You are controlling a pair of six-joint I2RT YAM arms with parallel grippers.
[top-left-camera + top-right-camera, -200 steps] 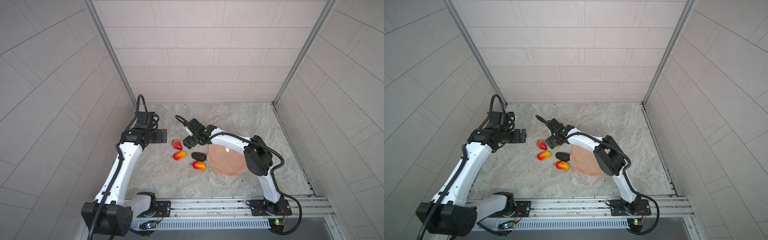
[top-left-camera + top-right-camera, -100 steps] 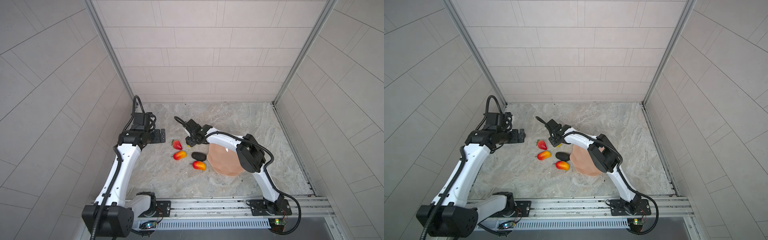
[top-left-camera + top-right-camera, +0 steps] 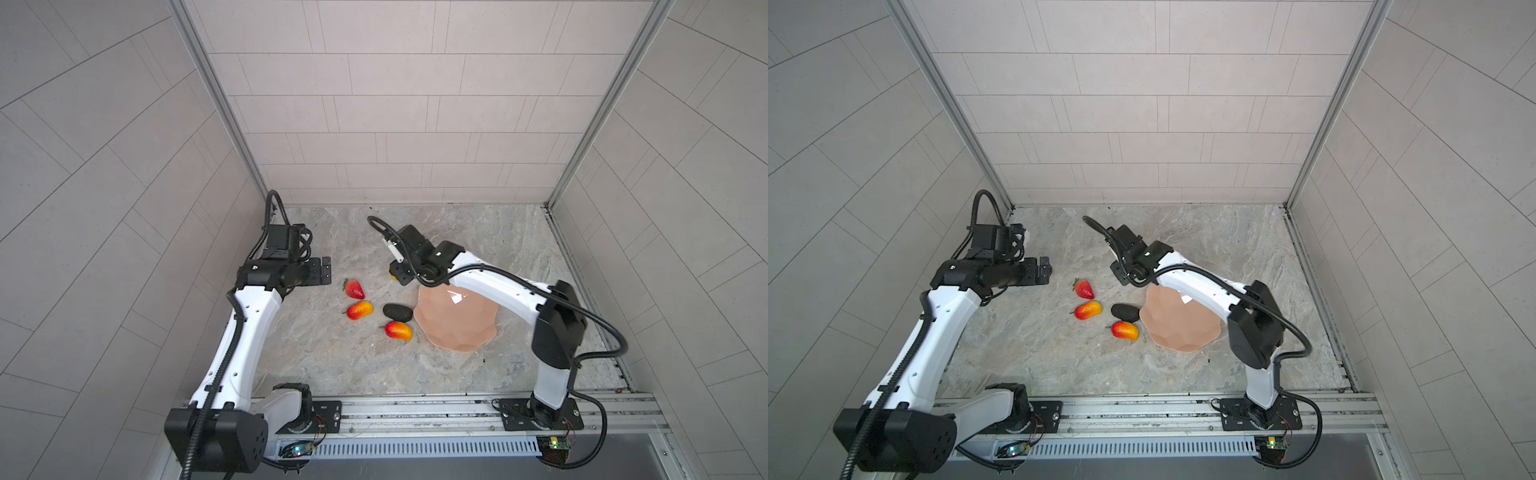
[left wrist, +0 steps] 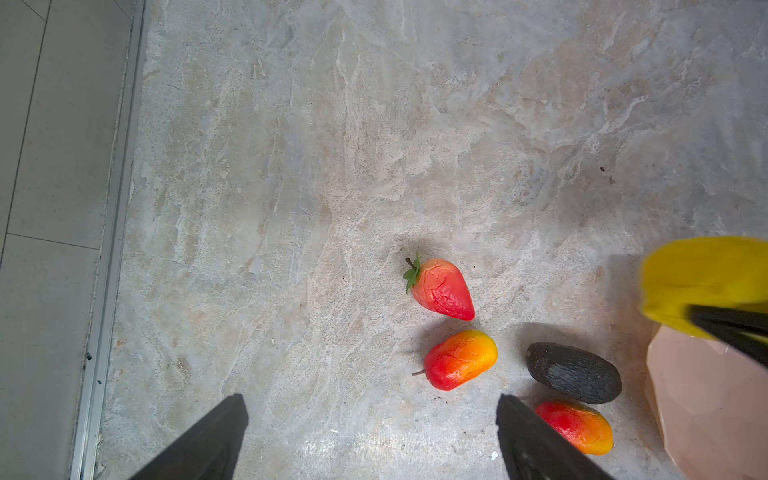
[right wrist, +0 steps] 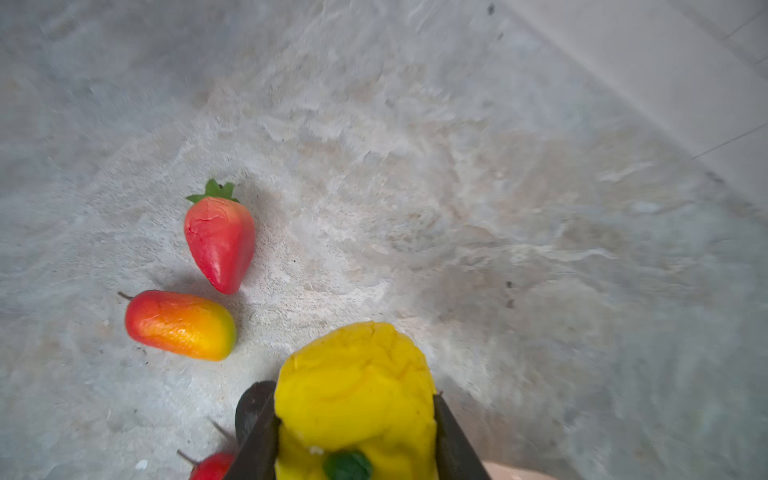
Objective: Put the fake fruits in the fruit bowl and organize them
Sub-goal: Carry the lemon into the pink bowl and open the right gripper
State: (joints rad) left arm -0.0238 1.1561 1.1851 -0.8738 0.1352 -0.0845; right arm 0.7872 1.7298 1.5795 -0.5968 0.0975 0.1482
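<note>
Next, the bumpy yellow citrus goes with my right gripper back over the bowl's rim and down into the bowl's middle for release, as it still hangs outside.
My right gripper is shut on the bumpy yellow citrus and holds it above the floor beside the far-left rim of the salmon-pink fruit bowl. In the top left view only a sliver of the citrus shows under that gripper. A strawberry, two red-orange mangoes and a dark avocado lie on the floor left of the bowl. My left gripper hangs open and empty, to the left of the strawberry.
The stone floor is boxed in by tiled walls at the back and on both sides. A metal rail carrying both arm bases runs along the front. The avocado nearly touches the bowl's left rim.
The right gripper has closed on the citrus and shifted a little to the right, toward the bowl. The left arm has barely moved.
</note>
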